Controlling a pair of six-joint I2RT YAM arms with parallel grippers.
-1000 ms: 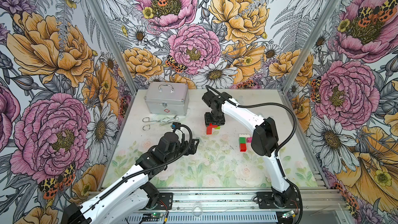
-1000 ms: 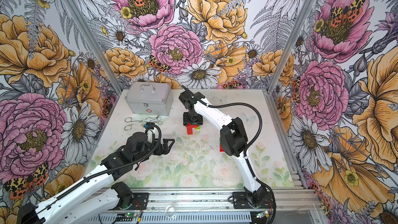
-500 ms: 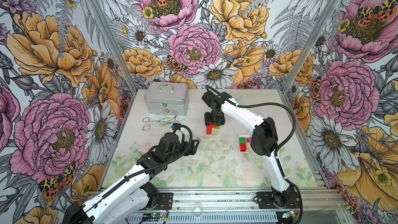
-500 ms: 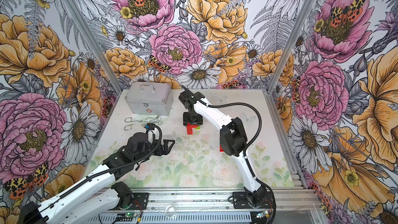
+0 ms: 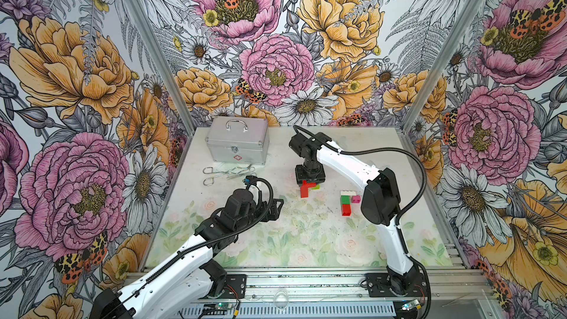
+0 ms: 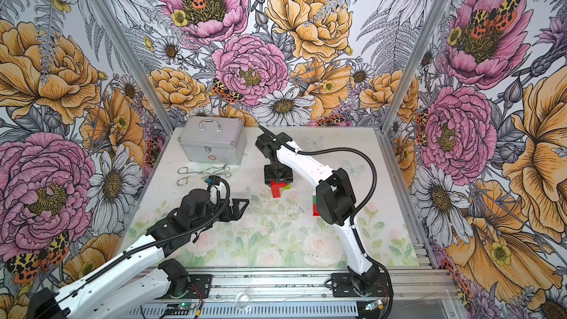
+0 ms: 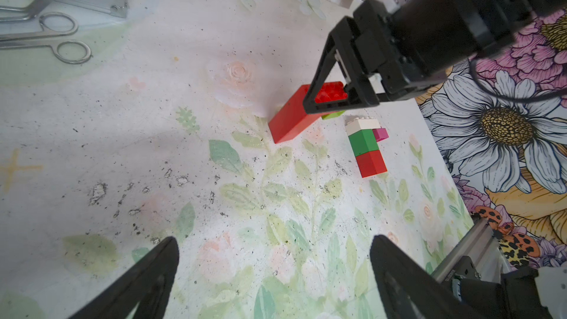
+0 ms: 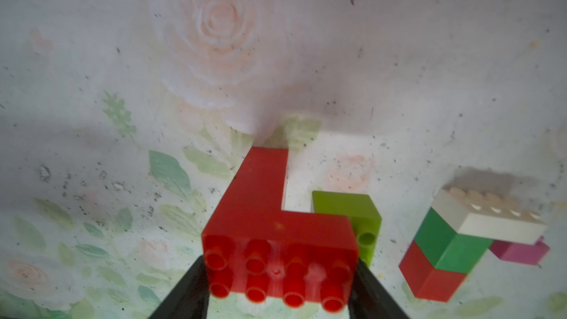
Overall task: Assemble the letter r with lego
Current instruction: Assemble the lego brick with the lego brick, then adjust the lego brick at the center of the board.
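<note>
I should next pull my right gripper back and lower it toward the bare mat (image 5: 319, 215) beside the brick stack, to release the lego in the open space.
A red lego piece (image 8: 276, 225) shaped like an L has my right gripper (image 8: 279, 271) shut on the ends of its studded top brick. Its long leg reaches down to the mat. In both top views the red piece (image 5: 305, 190) (image 6: 277, 191) hangs under the right gripper (image 5: 310, 179) (image 6: 278, 179) at mid-table. A lime green brick (image 8: 346, 207) (image 5: 316, 186) is attached to it. To its right lies a stack (image 5: 346, 202) (image 7: 365, 145) of white, dark green and red bricks with a pink one at its side. My left gripper (image 7: 273, 243) (image 5: 274, 207) is open with nothing between its fingers.
A silver metal case (image 5: 237, 144) stands at the back left. Steel scissors-like tools (image 5: 227, 173) lie in front of it. The right arm's elbow (image 6: 334, 197) hides most of the brick stack in a top view.
</note>
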